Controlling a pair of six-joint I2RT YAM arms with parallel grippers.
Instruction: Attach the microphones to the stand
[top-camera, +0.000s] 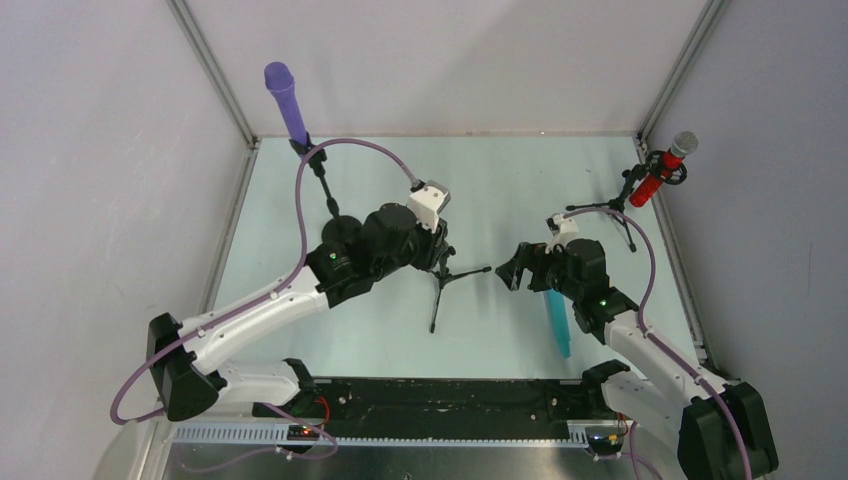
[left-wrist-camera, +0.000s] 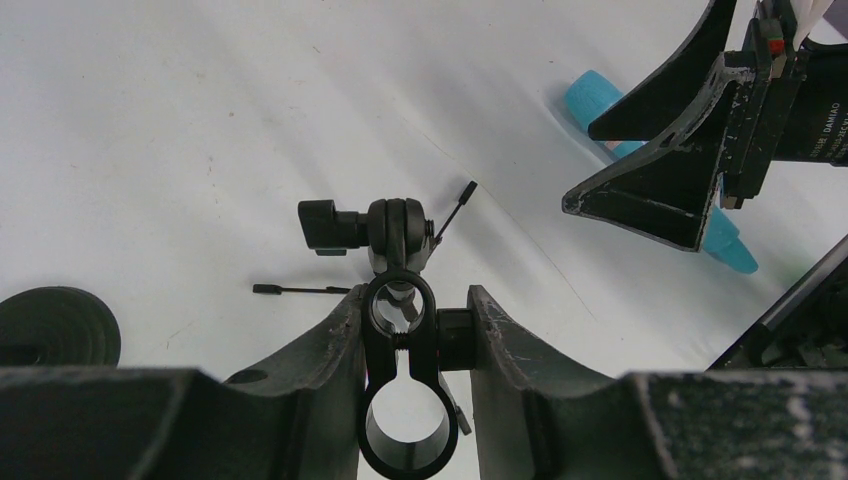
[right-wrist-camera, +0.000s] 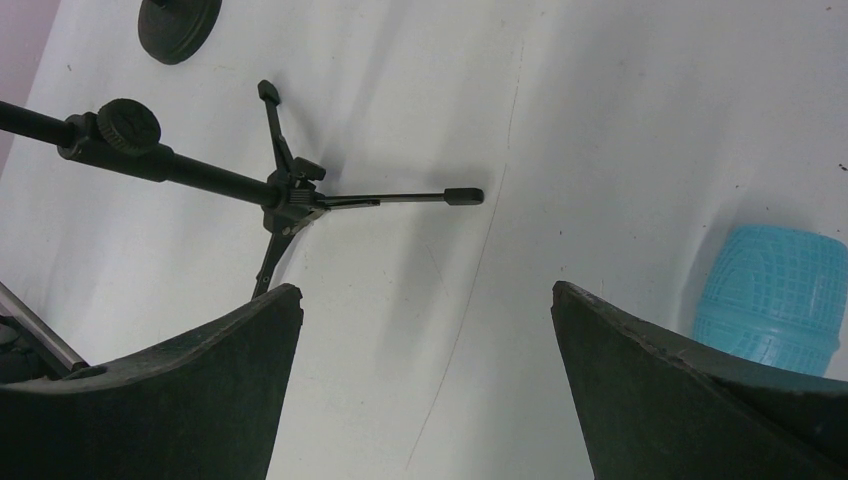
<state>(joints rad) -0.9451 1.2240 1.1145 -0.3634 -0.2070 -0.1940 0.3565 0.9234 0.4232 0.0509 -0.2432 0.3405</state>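
The teal microphone's neck (top-camera: 549, 293) lies below the robot's right gripper and to its right in the top view, so the gripper will shift down that way next and lower its fingers on both sides of the neck.
A black tripod stand (top-camera: 446, 281) is in the middle of the table. My left gripper (top-camera: 438, 256) is shut on its empty clip (left-wrist-camera: 405, 400), one finger on each side, seen close in the left wrist view (left-wrist-camera: 412, 300). The teal microphone (top-camera: 557, 320) lies flat on the table, partly under my right arm. My right gripper (top-camera: 510, 270) is open and empty, just left of the teal head (right-wrist-camera: 775, 300); its jaws stand wide apart (right-wrist-camera: 425, 300). The purple microphone (top-camera: 284, 98) sits in a stand at the back left. The red microphone (top-camera: 660, 170) sits in a stand at the back right.
The purple microphone's stand has a round black base (top-camera: 340, 228), also seen in the left wrist view (left-wrist-camera: 50, 325) and the right wrist view (right-wrist-camera: 180, 25). The tripod's legs (right-wrist-camera: 290, 195) spread over the table. Walls and frame posts close the back and sides.
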